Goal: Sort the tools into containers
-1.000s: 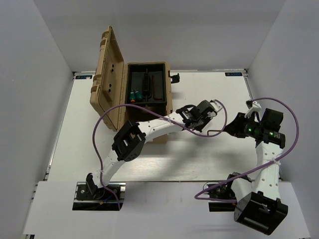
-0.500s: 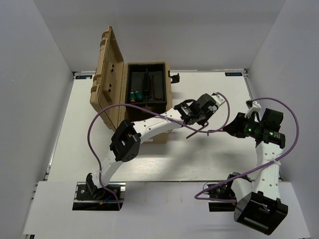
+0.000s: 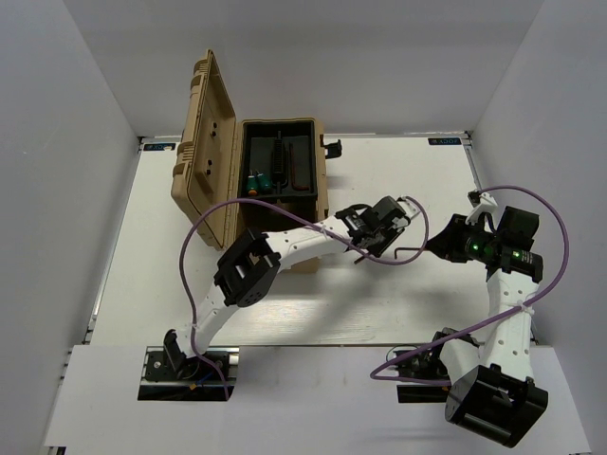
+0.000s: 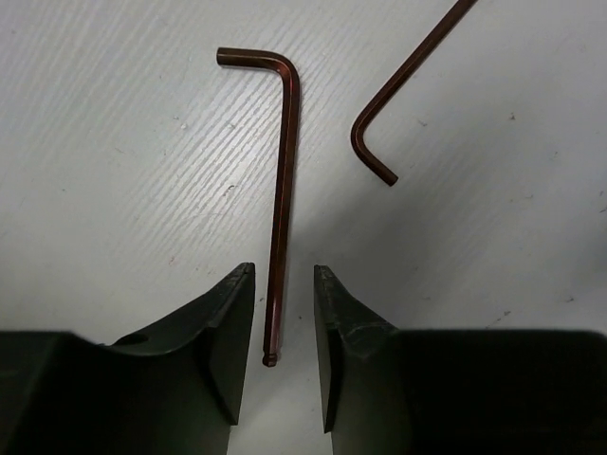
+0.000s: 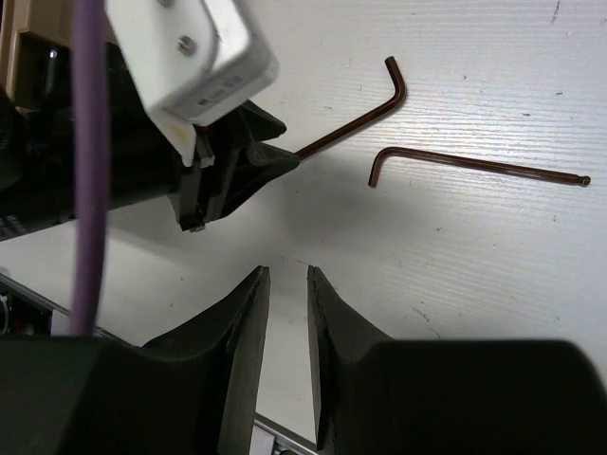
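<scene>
The stem of the hex key (image 4: 274, 311) near its ball end is already below the gap between my left gripper's open fingers. My left gripper will go down to that part next.
Two thin reddish-brown L-shaped hex keys lie on the white table. In the left wrist view one hex key (image 4: 283, 190) runs straight away from me, its ball end between the fingers of my left gripper (image 4: 285, 270). The jaws are open with a gap on each side of it. The second hex key (image 4: 403, 90) lies to its right. Both also show in the right wrist view, the first (image 5: 351, 118) and the second (image 5: 474, 163). My right gripper (image 5: 287, 270) hovers narrowly open and empty. Two green screwdrivers (image 3: 258, 180) lie in the case. I cannot make out the pliers.
An open tan tool case (image 3: 204, 142) with a black tray (image 3: 280, 166) stands at the back left, against the left arm. Purple cables loop over the table between the arms. My right gripper (image 3: 438, 245) faces my left gripper (image 3: 391, 237) at close range.
My left wrist swung up and back half a second ago and has come back down over the hex key. The right arm has not moved.
</scene>
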You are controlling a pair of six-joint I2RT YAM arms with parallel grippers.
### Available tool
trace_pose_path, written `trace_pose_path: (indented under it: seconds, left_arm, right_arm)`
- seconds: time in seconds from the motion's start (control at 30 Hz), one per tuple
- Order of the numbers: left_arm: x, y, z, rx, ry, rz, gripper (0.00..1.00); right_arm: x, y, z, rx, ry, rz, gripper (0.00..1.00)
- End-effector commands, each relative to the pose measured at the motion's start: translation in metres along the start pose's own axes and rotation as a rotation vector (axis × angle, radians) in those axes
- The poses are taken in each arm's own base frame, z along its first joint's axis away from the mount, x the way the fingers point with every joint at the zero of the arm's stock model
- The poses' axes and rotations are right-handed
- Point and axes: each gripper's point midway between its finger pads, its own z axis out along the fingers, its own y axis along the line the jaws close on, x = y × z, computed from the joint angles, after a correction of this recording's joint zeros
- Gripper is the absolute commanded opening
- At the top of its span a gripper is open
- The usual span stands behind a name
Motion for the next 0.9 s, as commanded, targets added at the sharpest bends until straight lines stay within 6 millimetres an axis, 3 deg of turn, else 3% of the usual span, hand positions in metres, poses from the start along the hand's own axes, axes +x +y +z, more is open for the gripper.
trace_pose_path:
  seconds: [0.0, 0.2, 0.23, 0.47, 0.5, 0.77, 0.87]
  left_arm:
    - [-0.011, -0.003, 0.004, 0.016, -0.032, -0.002, 0.42]
    - [0.008, 0.001, 0.022, -0.015, 0.021, 0.016, 0.42]
    - [0.003, 0.001, 0.02, -0.014, 0.009, 0.014, 0.42]
    - [0.03, 0.006, 0.037, -0.024, 0.089, 0.03, 0.4]
    - [0.042, 0.006, 0.041, -0.026, 0.12, 0.035, 0.37]
    - [0.064, 0.003, 0.042, -0.001, 0.189, 0.051, 0.02]
    - [0.065, 0.002, 0.038, 0.01, 0.188, 0.05, 0.0]
  right_arm:
    - [-0.004, -0.001, 0.001, -0.002, -0.012, -0.01, 0.29]
    - [-0.004, 0.0, 0.0, -0.005, -0.011, -0.009, 0.29]
    - [-0.003, 0.0, 0.001, -0.007, -0.01, -0.005, 0.29]
    - [-0.004, -0.001, 0.0, 0.0, -0.014, -0.01, 0.29]
    - [-0.004, 0.0, 0.0, 0.0, -0.012, -0.007, 0.29]
    - [-0.005, -0.001, -0.001, 0.001, -0.015, -0.01, 0.29]
    - [-0.004, 0.0, -0.001, 0.0, -0.014, -0.009, 0.29]
